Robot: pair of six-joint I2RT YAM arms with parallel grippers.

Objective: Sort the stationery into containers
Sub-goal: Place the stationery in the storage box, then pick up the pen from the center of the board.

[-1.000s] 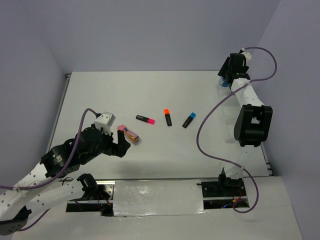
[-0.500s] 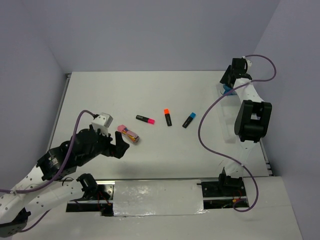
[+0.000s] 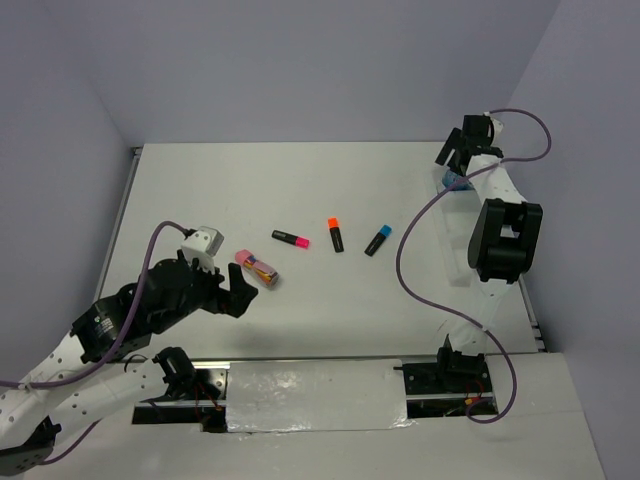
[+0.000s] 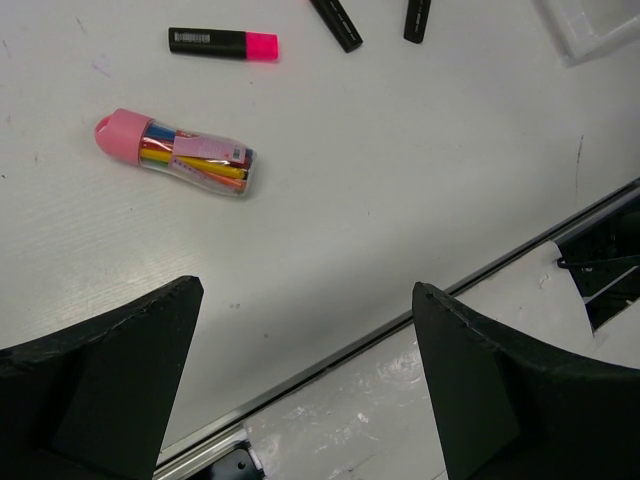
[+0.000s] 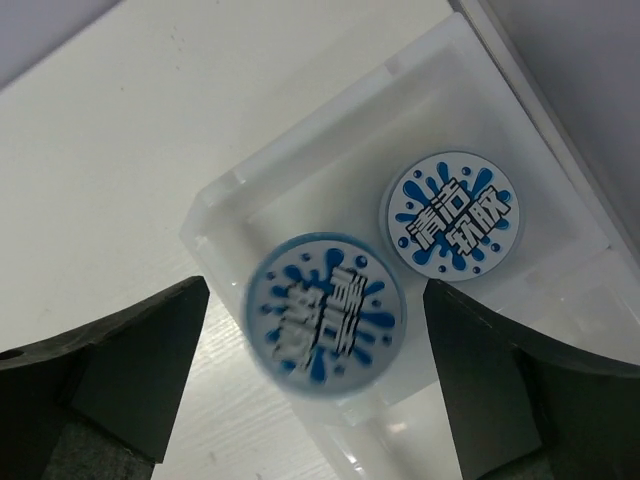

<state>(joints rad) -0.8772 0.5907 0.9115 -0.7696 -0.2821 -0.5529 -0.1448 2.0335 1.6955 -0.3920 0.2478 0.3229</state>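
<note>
The blue highlighter's black body [image 3: 374,245] lies nearest the tray. My right gripper should next move back, to the left in the top view and down onto it.
My right gripper [image 5: 315,300] is open above a clear tray [image 5: 330,165] at the table's far right [image 3: 447,182]. One round blue-and-white item [image 5: 452,210] lies flat in the tray. The second round item [image 5: 325,318] is blurred, loose between my spread fingers over the tray's far left corner. My left gripper [image 3: 236,291] is open and empty, just near of the pink packet [image 3: 257,267], which lies on its side in the left wrist view [image 4: 175,152]. The pink highlighter [image 3: 290,238], orange highlighter [image 3: 336,234] and blue highlighter [image 3: 376,240] lie on the table in the middle.
The clear tray [image 4: 590,25] shows its corner at the top right of the left wrist view. The table's near edge and a metal rail [image 4: 330,365] run under the left gripper. The side wall stands close behind the right gripper.
The right gripper has shifted slightly over the tray, and the round item now sits loose and blurred between open fingers. The left gripper has drawn back slightly toward the near edge.
</note>
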